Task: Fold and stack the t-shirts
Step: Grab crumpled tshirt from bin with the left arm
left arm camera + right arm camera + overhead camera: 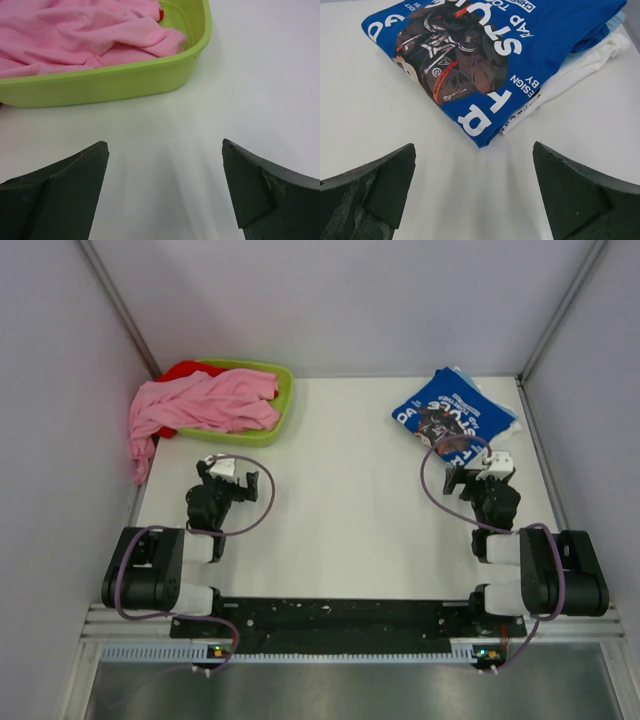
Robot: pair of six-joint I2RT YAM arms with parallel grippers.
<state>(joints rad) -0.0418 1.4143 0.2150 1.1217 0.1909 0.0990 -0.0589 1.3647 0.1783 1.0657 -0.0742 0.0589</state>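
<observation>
The pink t-shirt's crumpled middle [221, 391] is outward of my left gripper, so I will next raise it outward over the tray's near rim and lower it there.
A crumpled light pink t-shirt [195, 406] fills the lime-green tray [283, 400] at the back left and hangs over its left side; it also shows in the left wrist view [85, 30]. A red t-shirt [192, 369] peeks out behind it, with a sliver in the left wrist view [161, 14]. A folded royal blue t-shirt [455, 415] with white lettering lies at the back right, atop a white and a light blue garment [580, 62]; it fills only the upper part of the right wrist view [485, 55]. My left gripper [225, 464] is open and empty just before the tray [115, 82]. My right gripper [480, 462] is open and empty just before the blue shirt.
Grey walls enclose the white table [350, 500] on the left, back and right. Purple cables loop from both arms. The arm bases stand on a black rail [340, 618] at the near edge.
</observation>
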